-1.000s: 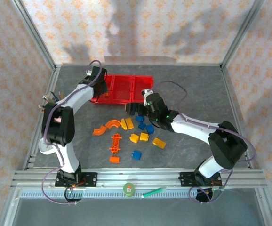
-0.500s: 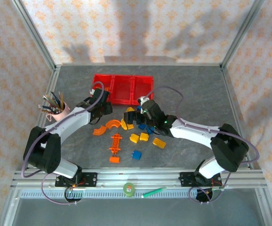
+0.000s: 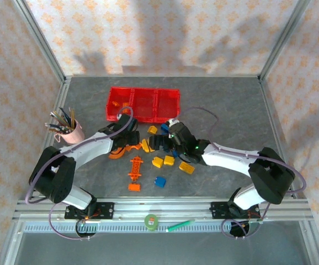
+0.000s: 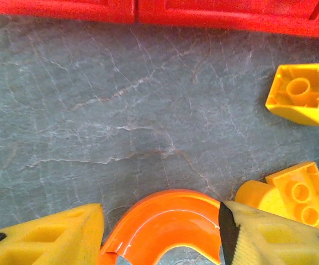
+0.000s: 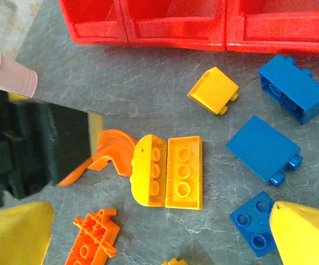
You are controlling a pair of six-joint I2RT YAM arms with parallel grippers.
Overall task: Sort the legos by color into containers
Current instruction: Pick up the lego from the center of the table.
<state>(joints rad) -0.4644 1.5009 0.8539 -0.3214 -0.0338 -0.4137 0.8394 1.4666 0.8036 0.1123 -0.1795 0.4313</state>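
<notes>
The curved outer rim of the orange arch is below my left gripper, and that thin edge runs between the open fingers, so I will move the gripper down onto it.
My left gripper (image 4: 162, 223) is low over the table, open. Its yellow fingers (image 4: 54, 237) stand at either end of an orange arch (image 4: 165, 212), which lies flat between them. In the top view that gripper (image 3: 122, 144) sits below the red containers (image 3: 143, 104). My right gripper (image 5: 159, 237) hangs open and wide over two yellow legos (image 5: 168, 171) lying side by side, with blue legos (image 5: 261, 149) to the right and a spiky orange piece (image 5: 93, 240) to the left. Nothing is between its fingers. More yellow, blue and orange legos (image 3: 169, 160) lie scattered below both grippers.
A pink cup of pencils (image 3: 71, 130) stands behind the left arm. A green tape roll (image 3: 150, 222) and a green pen (image 3: 180, 224) rest on the front rail. Metal frame posts border the table (image 3: 231, 105).
The left arm swung from the left end of the containers down to the orange arch. The right gripper moved a little nearer and lower over the yellow and blue legos.
</notes>
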